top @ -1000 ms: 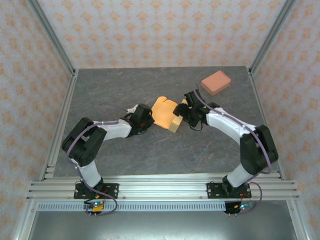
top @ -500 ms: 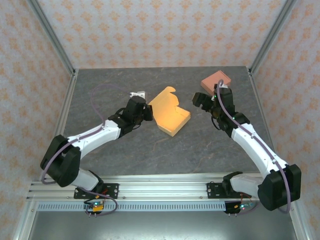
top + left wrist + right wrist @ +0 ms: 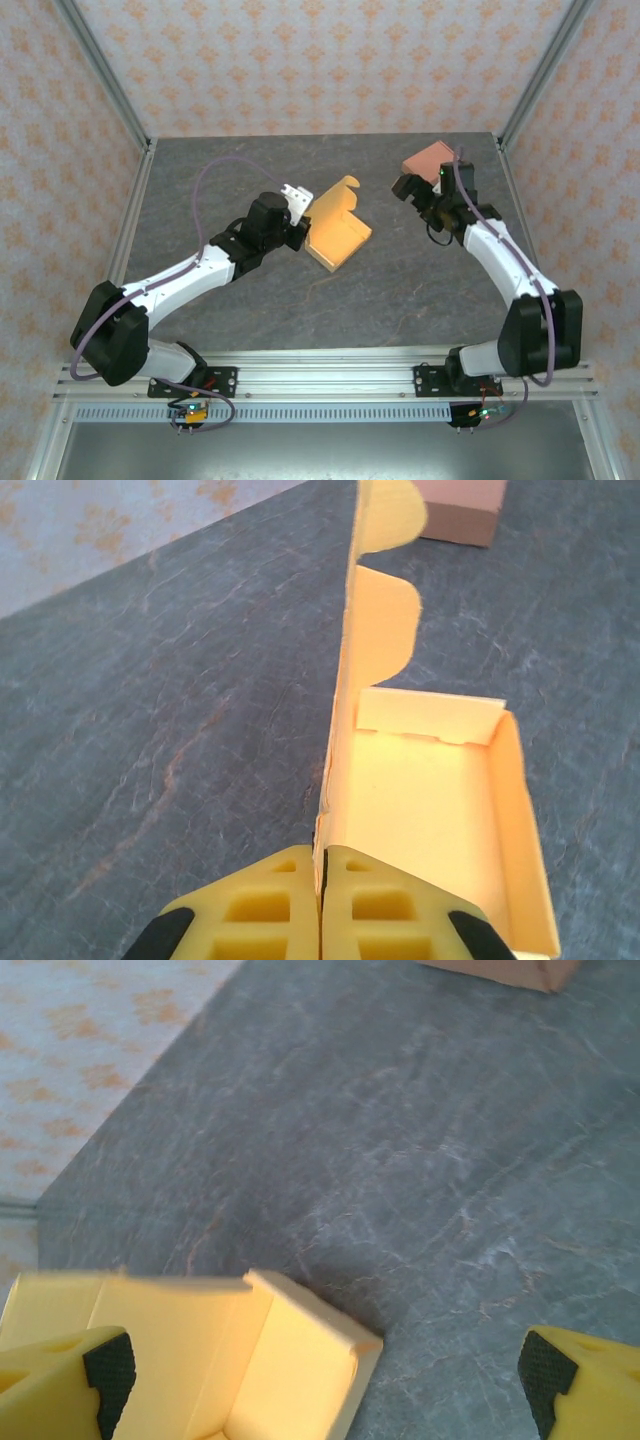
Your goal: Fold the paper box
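The box sits crooked, so next I need to turn my left gripper, swing the box tray (image 3: 430,810) back toward my base, and release the panel's left side edge from between that gripper's fingers.
The yellow paper box (image 3: 337,237) lies open on the grey table, its tall lid panel with rounded tabs standing upright along its left side. My left gripper (image 3: 299,226) is shut on the left side edge of that upright panel. In the left wrist view its yellow pads (image 3: 270,910) pinch the panel, with the box tray (image 3: 430,810) to the right. My right gripper (image 3: 412,189) hangs open to the right of the box, apart from it. The right wrist view shows the right gripper (image 3: 320,1385) with its fingers wide above a corner of the box (image 3: 290,1360).
A closed pink box (image 3: 432,158) sits at the back right, close behind my right gripper; its edge also shows as the pink box (image 3: 462,508) and the pink box (image 3: 505,970). Metal frame posts and patterned walls bound the grey table (image 3: 400,300).
My right gripper has let go of the box, opened wide and drawn back to the right, toward the pink box. My left gripper has swung the box and stood its lid panel upright.
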You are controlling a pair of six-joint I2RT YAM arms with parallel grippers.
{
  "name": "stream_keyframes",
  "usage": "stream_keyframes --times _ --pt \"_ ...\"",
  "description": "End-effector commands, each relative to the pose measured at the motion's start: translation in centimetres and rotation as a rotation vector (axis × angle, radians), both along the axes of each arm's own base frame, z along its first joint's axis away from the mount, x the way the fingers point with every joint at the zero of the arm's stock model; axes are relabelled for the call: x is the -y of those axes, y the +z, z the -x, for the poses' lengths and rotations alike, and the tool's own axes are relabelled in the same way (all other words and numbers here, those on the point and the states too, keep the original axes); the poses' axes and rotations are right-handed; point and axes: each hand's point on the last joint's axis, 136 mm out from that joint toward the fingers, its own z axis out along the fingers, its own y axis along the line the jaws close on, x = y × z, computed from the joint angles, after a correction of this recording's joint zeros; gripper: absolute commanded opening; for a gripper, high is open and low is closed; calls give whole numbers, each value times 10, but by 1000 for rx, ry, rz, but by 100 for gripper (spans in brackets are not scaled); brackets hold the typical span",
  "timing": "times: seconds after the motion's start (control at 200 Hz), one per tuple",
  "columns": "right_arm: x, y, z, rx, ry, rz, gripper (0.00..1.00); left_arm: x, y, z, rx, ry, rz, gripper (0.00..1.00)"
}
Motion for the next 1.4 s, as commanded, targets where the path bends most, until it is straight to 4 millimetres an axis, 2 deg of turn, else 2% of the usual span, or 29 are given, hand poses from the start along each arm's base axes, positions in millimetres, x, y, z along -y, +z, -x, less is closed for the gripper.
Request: stream_keyframes --times 0.0,0.235,0.33,0.375,0.445,0.45,0.48,0.496,0.581,0.631,0.656,0.671,0.746,0.811,0.851,1.016,1.046,1.126,1.241,1.396 --pt "4 1 1 -109 -52 -82 99 15 17 6 95 -165 -77 4" --pt "13 4 -10 -108 -113 -76 99 37 9 20 111 -373 -126 5" --pt "8 -3 -6 -132 -89 -87 99 32 8 12 137 -355 -154 13" --pt "3 -6 -2 -145 -52 -91 100 28 10 6 137 -333 -153 22" --pt "-4 -11 3 -167 -4 -102 96 25 17 1 127 -298 -122 42" --pt "-4 -11 4 -167 -1 -103 96 24 17 0 126 -293 -118 44" --pt "-6 -13 6 -173 19 -101 95 23 22 -2 125 -258 -89 73" --pt "-7 -13 6 -174 27 -101 95 21 24 -4 123 -237 -68 78" --pt "-10 -13 6 -176 58 -102 93 19 42 0 134 -176 65 85" --pt "-11 -13 2 -193 45 -114 93 8 55 1 137 -79 162 87" --pt "-11 -14 0 -206 33 -125 93 -2 59 0 131 -4 209 97" --pt "-12 -13 -2 -213 25 -133 93 -8 62 -1 124 48 245 99" --pt "-16 -16 -7 -271 -3 -184 93 -51 65 -4 60 387 453 100" --pt "-24 -19 -9 -330 -1 -237 93 -91 43 6 -89 733 635 100" --pt "-30 -20 -9 -360 4 -274 92 -99 29 11 -182 830 707 100" --pt "-65 -31 -4 -480 46 -427 87 -68 -24 20 -552 988 945 92" --pt "-71 -33 -2 -496 50 -440 87 -63 -37 21 -612 1026 963 88" --pt "-85 -39 2 -520 50 -462 84 -47 -59 20 -737 1069 997 82" --pt "-107 -47 11 -566 68 -506 80 -20 -74 18 -878 1071 1052 76" --pt "-111 -54 26 -606 48 -505 76 1 -79 22 -941 1075 1081 75"
